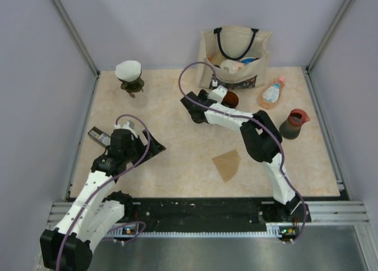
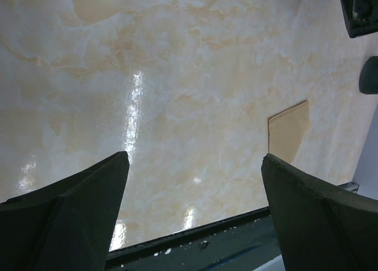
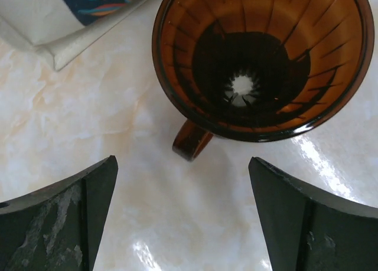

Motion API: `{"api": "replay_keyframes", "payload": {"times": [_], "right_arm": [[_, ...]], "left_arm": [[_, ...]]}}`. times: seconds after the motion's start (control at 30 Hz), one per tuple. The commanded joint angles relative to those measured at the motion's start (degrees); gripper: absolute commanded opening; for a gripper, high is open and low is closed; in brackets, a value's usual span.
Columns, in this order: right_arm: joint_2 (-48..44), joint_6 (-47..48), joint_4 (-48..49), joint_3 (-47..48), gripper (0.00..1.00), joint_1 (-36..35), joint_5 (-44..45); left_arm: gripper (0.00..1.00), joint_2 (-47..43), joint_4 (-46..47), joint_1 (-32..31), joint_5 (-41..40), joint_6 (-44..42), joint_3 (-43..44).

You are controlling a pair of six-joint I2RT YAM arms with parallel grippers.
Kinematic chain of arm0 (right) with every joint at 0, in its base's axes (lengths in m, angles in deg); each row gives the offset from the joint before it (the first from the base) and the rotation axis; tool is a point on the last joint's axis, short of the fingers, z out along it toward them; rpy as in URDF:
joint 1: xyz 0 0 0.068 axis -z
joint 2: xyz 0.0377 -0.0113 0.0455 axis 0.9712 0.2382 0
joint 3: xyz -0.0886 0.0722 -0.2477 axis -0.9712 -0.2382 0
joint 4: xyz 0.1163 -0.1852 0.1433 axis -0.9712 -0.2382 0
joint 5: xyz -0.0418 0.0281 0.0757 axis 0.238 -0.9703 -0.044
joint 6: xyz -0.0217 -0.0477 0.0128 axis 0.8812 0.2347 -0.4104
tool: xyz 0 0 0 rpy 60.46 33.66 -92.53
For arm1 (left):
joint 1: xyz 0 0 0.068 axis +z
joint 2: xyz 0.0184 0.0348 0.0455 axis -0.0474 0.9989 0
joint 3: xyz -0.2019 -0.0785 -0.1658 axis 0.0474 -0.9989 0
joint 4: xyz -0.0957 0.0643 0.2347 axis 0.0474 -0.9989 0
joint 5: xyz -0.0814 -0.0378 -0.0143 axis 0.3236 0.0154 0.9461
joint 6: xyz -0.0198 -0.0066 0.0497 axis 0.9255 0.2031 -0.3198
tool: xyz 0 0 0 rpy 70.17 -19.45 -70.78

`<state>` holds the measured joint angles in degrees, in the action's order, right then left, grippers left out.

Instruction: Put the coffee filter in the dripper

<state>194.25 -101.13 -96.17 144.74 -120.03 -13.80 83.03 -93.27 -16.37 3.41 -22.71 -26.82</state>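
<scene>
Next, my right gripper goes to the right in the top view around the dripper's handle, which lies just that way and points toward the gripper's fingers.
The brown paper coffee filter lies flat on the table near the front, and shows in the left wrist view. The amber glass dripper stands upright and empty in front of the bag; the right wrist view shows it from above, its handle pointing at my fingers. My right gripper is open and empty just short of the handle. My left gripper is open and empty above bare table left of the filter.
A canvas tote bag stands at the back. A white-topped object on a dark, footed base is back left. A bottle and a dark red-lidded jug sit at the right. A flat black device lies by the left arm.
</scene>
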Motion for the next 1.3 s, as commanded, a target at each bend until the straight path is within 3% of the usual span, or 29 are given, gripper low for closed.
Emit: {"api": "replay_keyframes", "payload": {"times": [0.0, 0.33, 0.53, 0.6, 0.67, 0.73, 0.87, 1.1, 1.27], "right_arm": [[5.08, -10.18, -14.47, 11.05, 0.93, 0.48, 11.85], [4.56, -15.63, -17.22, 8.7, 0.75, 4.35, 12.3], [2.45, -14.14, -17.31, 5.18, 0.49, 4.44, 14.76], [1.66, -13.96, -17.31, 4.04, 0.36, 4.79, 14.77], [0.78, -13.61, -17.31, 2.63, 0.31, 5.14, 15.29], [-0.18, -12.83, -17.31, 1.4, 0.18, 5.32, 15.47], [-2.12, -6.78, -14.86, -1.14, 0.01, 5.32, 16.08], [-10.1, 10.62, -4.92, -10.45, 0.0, 5.14, 11.09], [-25.72, 24.6, 1.06, -20.21, 0.0, 5.14, 5.55]], "left_arm": [[0.99, -0.96, 2.6, -0.24, 2.12, -0.88, -0.39], [0.99, -2.72, 2.86, -0.24, 3.53, -1.84, 0.05], [0.98, -2.2, 4.0, -0.24, 4.49, -1.49, -0.39], [0.98, -1.93, 4.09, -0.24, 4.58, -1.58, -0.65], [0.97, -1.76, 4.09, -0.24, 4.58, -1.58, -0.48], [0.97, -1.58, 4.44, -0.24, 4.76, -1.58, -0.65], [0.97, -1.4, 4.88, -0.24, 5.11, -1.67, -0.92], [0.96, -1.49, 4.88, -0.32, 4.67, -1.93, -1.01], [0.96, -1.23, 5.93, -0.24, 4.76, -1.76, -1.27]]}}
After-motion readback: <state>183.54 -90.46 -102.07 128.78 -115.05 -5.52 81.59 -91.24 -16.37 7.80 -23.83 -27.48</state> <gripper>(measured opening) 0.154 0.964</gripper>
